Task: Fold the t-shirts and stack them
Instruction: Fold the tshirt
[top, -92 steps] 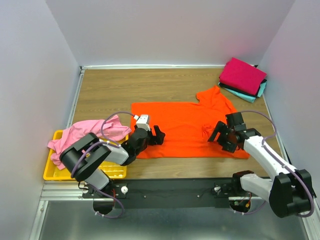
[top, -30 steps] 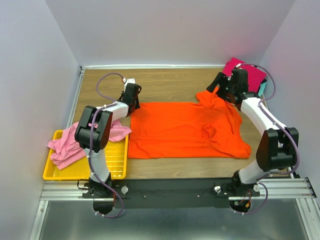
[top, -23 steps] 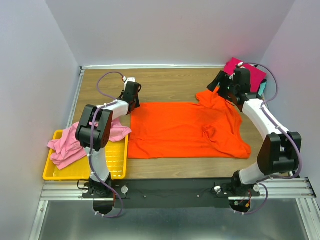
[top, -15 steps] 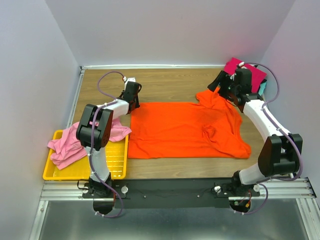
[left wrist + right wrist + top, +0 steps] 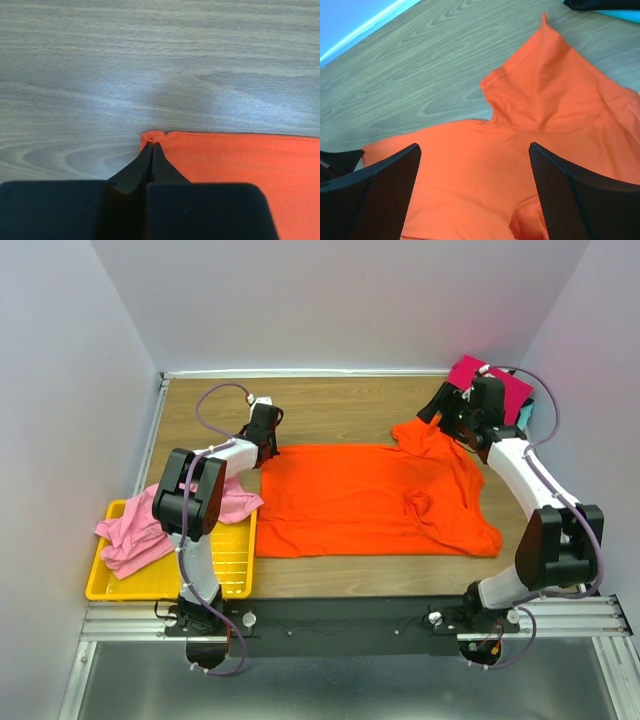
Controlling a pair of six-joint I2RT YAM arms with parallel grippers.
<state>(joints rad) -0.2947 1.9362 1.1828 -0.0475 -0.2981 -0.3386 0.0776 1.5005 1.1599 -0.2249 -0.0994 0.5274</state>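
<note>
My right gripper will move down and outward onto that pointed orange tip (image 5: 436, 420) (image 5: 544, 21) by the stack and close, because the sleeve's far tip lies beyond my open fingers.
A bright orange t-shirt (image 5: 370, 500) lies spread flat in the middle of the wooden table. My left gripper (image 5: 265, 446) is at its far left corner. In the left wrist view the gripper (image 5: 151, 145) is shut, pinching that corner of the orange cloth (image 5: 240, 160). My right gripper (image 5: 452, 416) hovers over the shirt's far right sleeve, and its jaws stand wide open (image 5: 475, 150) with only orange cloth (image 5: 540, 100) below them. A light pink t-shirt (image 5: 150, 525) lies crumpled at the left. A folded magenta shirt (image 5: 508, 386) tops a stack at the far right.
A yellow mesh tray (image 5: 232, 562) at the near left holds the pink shirt. The folded stack shows a teal edge (image 5: 527, 416) and dark and teal layers (image 5: 600, 5). Walls close in on the left, back and right. A small bunch of cloth (image 5: 415, 504) sits on the orange shirt.
My left gripper has closed on the orange shirt's far left corner. The right arm has risen and moved over the far right sleeve and stays open.
</note>
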